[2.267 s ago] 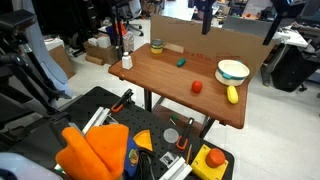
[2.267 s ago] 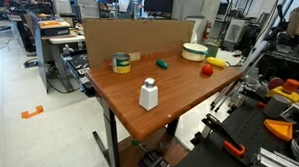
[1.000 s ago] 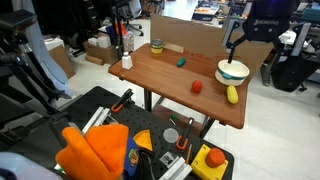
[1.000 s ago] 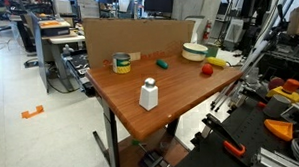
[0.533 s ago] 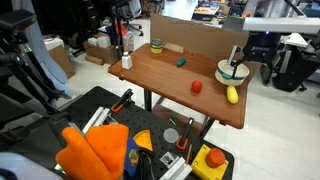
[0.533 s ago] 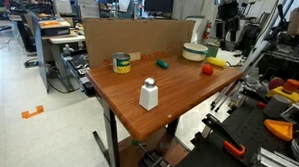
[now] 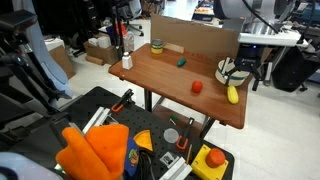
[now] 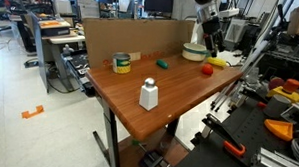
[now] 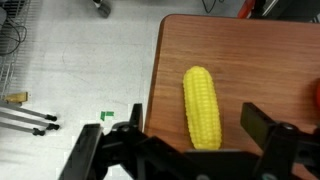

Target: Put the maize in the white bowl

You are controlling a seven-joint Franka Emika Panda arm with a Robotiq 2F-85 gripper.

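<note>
The yellow toy corn cob lies lined up between my open fingers, so I lower my gripper onto it next, one finger along each long side.
The maize [image 9: 202, 107] is a yellow toy corn cob lying flat on the brown table near its edge; it also shows in both exterior views [image 7: 233, 94] [image 8: 216, 63]. My gripper [image 9: 188, 130] is open, its two black fingers straddling the cob from above without touching it. In an exterior view my gripper [image 7: 242, 76] hangs just above the cob. The white bowl [image 7: 226, 67] with a pale yellow-green inside stands right behind the maize, partly hidden by my gripper; it shows only in the exterior views [image 8: 195, 52].
On the table [image 7: 170, 85] lie a small red round object [image 7: 197, 87], a small green object [image 7: 182, 62], a tin can with a yellow-green band [image 7: 156, 46] and a white bottle [image 8: 148, 95]. A cardboard wall [image 8: 138, 37] backs the table. The table edge [image 9: 157, 70] is close to the maize.
My arm has come down from high above the table to just over the maize, with its fingers open on either side of the cob. The maize and bowl have not moved.
</note>
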